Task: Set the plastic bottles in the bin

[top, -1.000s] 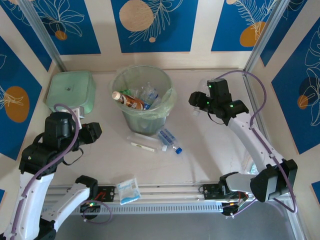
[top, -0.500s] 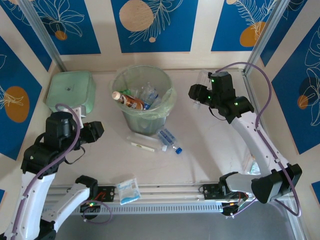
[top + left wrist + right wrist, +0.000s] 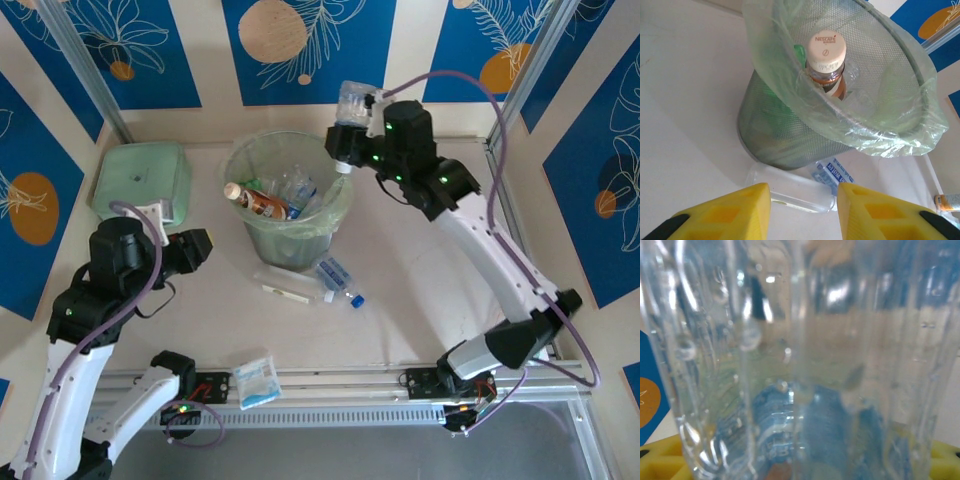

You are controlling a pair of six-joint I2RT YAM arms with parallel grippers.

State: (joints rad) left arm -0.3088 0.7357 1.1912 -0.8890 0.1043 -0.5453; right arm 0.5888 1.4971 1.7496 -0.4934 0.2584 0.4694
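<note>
My right gripper will next carry the clear plastic bottle over the bin's opening, past the bin's rim below my gripper and toward the pale-green box. It will then let go of the bottle.
The bin stands at the table's far middle with several plastic bottles inside, a brown-labelled one leaning at its rim. My right gripper hangs over the bin's far right rim, shut on a clear plastic bottle. In the right wrist view that bottle sits between the yellow fingers. A long clear bottle and a blue-labelled bottle lie on the table in front of the bin. My left gripper is open left of the bin. It faces the long bottle and the bin's wall.
A square pale-green lidded box sits at the far left. A flat white-and-blue packet lies by the front rail. Patterned walls close in the table on three sides.
My right arm has swung left and upward from the table's right side, carrying the clear bottle to above the bin's rim. The left gripper has crept slightly right.
</note>
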